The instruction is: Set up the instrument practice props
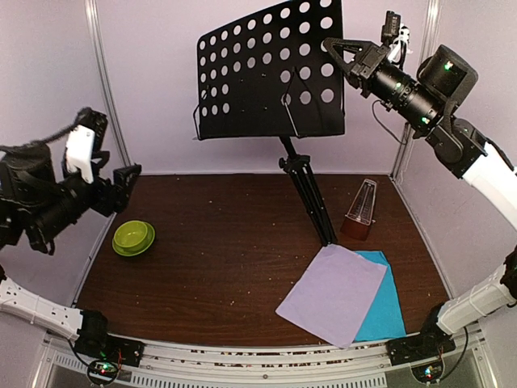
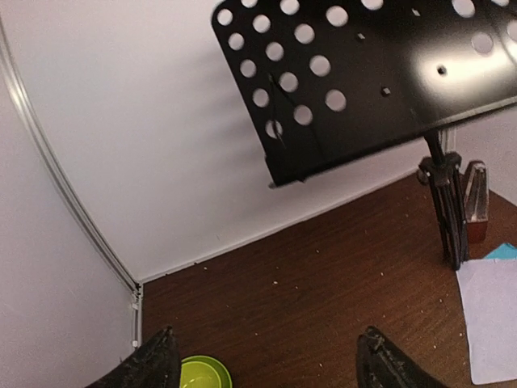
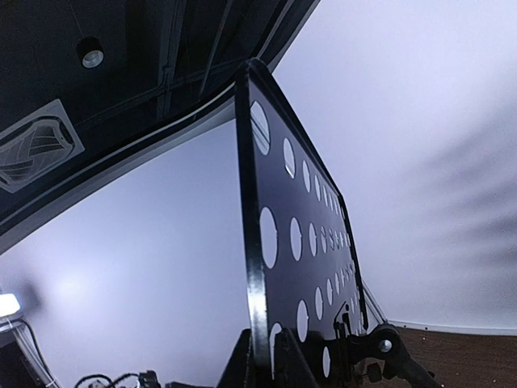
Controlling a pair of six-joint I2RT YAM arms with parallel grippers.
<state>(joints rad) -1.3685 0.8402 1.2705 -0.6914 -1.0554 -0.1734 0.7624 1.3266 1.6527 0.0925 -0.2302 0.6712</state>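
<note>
My left gripper lowers across the table toward the stand's post, onto its folded legs below the joint next; my right gripper holds only the desk.
The black music stand (image 1: 275, 69) stands at the back middle on its folded tripod leg (image 1: 311, 194), its perforated desk tilted. My right gripper (image 1: 335, 50) is shut on the desk's right edge (image 3: 257, 242), high above the table. The reddish-brown metronome (image 1: 361, 212) stands right of the stand's foot. The pale lilac sheet (image 1: 331, 293) lies on the cyan sheet (image 1: 388, 303) at the front right. My left gripper (image 1: 129, 184) is open and empty, above the table's left side; the lime-green bowl shows between its fingertips (image 2: 157, 360). The desk also shows in the left wrist view (image 2: 380, 73).
A lime-green bowl (image 1: 133, 237) sits at the left of the brown table (image 1: 218, 250), just below my left gripper. White walls and rails close in the back and both sides.
</note>
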